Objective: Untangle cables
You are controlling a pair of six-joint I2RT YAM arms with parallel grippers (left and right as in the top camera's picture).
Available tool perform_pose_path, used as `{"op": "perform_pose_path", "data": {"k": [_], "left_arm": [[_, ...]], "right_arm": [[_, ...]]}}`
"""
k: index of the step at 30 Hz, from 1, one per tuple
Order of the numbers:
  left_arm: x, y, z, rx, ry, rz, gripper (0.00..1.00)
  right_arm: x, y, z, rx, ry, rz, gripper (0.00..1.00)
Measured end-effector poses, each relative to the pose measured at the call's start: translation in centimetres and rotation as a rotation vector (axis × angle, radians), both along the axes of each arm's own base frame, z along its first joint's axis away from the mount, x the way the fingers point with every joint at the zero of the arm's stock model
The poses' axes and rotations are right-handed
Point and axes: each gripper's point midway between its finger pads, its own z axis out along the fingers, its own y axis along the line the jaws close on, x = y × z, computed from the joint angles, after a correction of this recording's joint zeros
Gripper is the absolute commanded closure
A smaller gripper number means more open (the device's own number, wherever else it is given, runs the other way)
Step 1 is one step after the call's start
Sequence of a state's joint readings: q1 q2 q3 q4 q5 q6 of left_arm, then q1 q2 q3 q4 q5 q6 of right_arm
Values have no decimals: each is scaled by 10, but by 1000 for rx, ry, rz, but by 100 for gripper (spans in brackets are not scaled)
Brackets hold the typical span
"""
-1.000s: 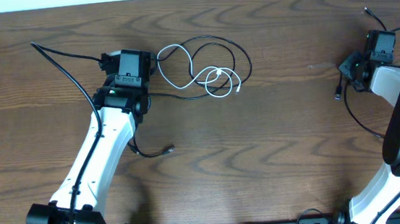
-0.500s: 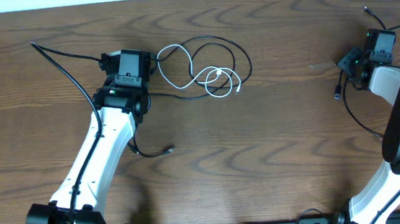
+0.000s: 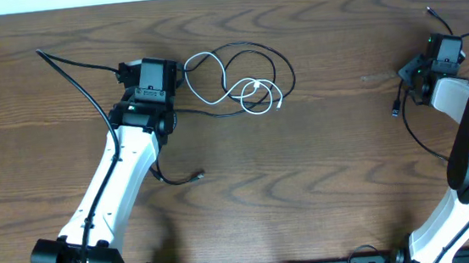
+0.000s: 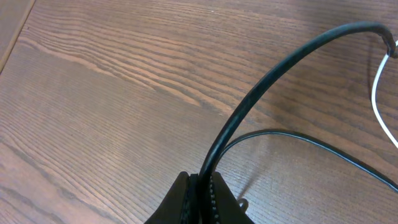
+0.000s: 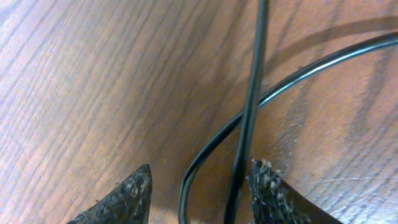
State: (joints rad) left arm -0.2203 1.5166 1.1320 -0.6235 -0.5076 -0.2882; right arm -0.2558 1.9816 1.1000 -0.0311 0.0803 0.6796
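The tangle lies by the white loop's near edge (image 3: 255,111), so my left gripper will swing to the right in the overhead view toward it and release the black cable.
A white cable (image 3: 243,86) lies looped at the table's back middle, tangled with a thin black cable (image 3: 284,63). My left gripper (image 3: 170,71) sits at the left edge of that loop. In the left wrist view its jaws (image 4: 200,186) are shut on a black cable (image 4: 267,81) that arcs up to the right. A thinner black cable (image 4: 311,142) and a piece of the white cable (image 4: 375,93) lie beyond. My right gripper (image 3: 426,62) is at the far right. In the right wrist view it (image 5: 199,190) is open, with two black cables (image 5: 252,93) crossing between its fingers.
A black cable (image 3: 67,63) runs from the far left toward the left wrist. A black cable end (image 3: 194,176) lies beside the left arm. Plug ends lie near the right gripper, one below it (image 3: 396,110) and one behind it (image 3: 431,12). The table's back edge is close behind.
The right gripper has shifted slightly toward the back edge. The left arm and the cable loops have not moved.
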Motion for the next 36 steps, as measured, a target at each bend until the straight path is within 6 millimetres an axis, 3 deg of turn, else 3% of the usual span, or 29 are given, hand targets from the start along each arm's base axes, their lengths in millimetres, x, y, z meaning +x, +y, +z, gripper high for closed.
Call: {"op": "perform_pose_path", "data": {"k": [14, 24, 30, 32, 36], "left_arm": [[0, 0, 0, 0, 0, 0, 92], [0, 0, 0, 0, 0, 0, 92], [0, 0, 0, 0, 0, 0, 92], [0, 0, 0, 0, -1, 0, 93], [0, 0, 0, 0, -1, 0, 93]], "right_arm": [[24, -3, 12, -47, -118, -36, 54], [23, -7, 13, -87, -108, -41, 53], [21, -8, -1, -92, -77, -41, 54], [21, -7, -1, -93, -75, -39, 61], [18, -8, -4, -104, -56, -31, 95]]}}
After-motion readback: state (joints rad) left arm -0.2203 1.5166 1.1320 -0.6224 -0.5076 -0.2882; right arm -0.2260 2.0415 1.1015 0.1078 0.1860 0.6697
